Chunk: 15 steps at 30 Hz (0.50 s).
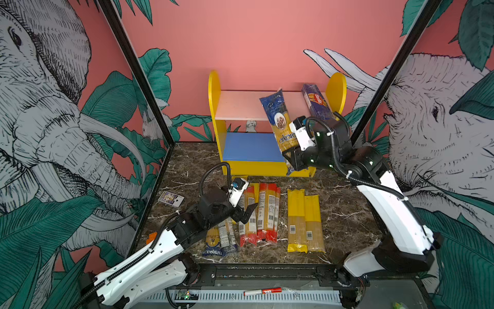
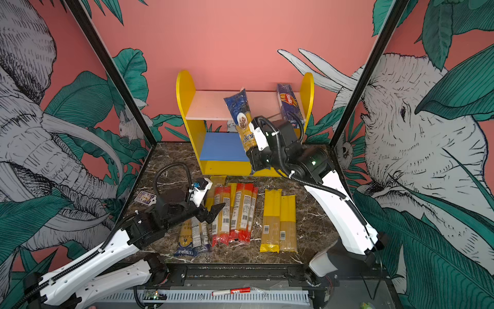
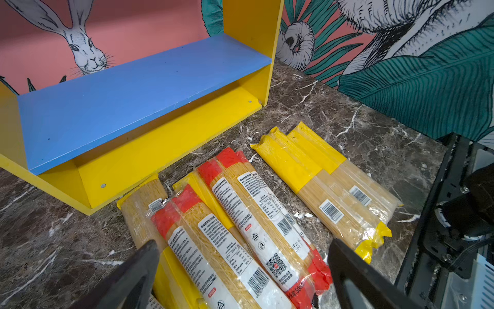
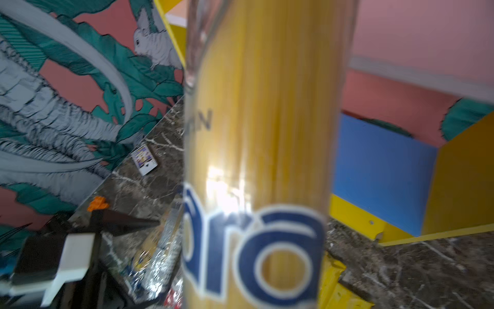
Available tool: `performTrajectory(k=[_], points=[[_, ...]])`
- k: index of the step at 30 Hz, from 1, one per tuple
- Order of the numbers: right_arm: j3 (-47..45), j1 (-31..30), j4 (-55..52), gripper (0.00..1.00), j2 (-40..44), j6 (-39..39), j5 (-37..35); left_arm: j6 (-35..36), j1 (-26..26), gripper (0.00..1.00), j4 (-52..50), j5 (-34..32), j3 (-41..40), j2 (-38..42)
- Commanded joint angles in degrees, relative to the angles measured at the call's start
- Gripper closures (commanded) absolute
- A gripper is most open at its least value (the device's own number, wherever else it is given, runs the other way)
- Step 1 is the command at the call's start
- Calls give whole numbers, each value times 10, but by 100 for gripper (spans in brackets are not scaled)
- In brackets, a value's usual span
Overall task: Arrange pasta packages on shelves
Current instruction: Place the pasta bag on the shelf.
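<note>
My right gripper is going to move up and outward next, then down onto the bare board beside the Barilla box [image 1: 316, 103], and let go of the package, because that spot is empty.
The shelves [image 1: 242, 105] stand at the back of the table, with yellow side panels, a pale pink upper board and a blue lower board [image 3: 128, 107]. A dark blue Barilla box [image 1: 316, 103] lies on the upper board at its right end. My right gripper [image 1: 292, 157] is shut on the lower end of a blue-and-yellow pasta package [image 1: 280, 117], which tilts up with its top over the upper board; it fills the right wrist view [image 4: 262, 133]. My left gripper [image 3: 242, 243] hangs open well above several red-ended packs [image 1: 259, 214] lying on the table.
Two half-yellow packs [image 1: 304, 222] lie right of the red-ended ones, and dark blue packs [image 1: 220, 240] lie under my left arm. A card box [image 1: 171, 198] sits near the left wall. A red-and-white marker [image 1: 263, 291] rests on the front rail.
</note>
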State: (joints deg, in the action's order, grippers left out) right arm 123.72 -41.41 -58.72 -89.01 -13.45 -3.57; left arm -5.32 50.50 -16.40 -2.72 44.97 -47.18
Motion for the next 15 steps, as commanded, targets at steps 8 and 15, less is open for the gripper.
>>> performTrajectory(k=[8, 15], points=[[366, 89, 67, 100, -215, 42, -36, 6, 3, 1, -29, -16, 11, 52], [387, 127, 121, 100, -256, 51, -23, -7, 3, 1, -60, -32, -6, 91]])
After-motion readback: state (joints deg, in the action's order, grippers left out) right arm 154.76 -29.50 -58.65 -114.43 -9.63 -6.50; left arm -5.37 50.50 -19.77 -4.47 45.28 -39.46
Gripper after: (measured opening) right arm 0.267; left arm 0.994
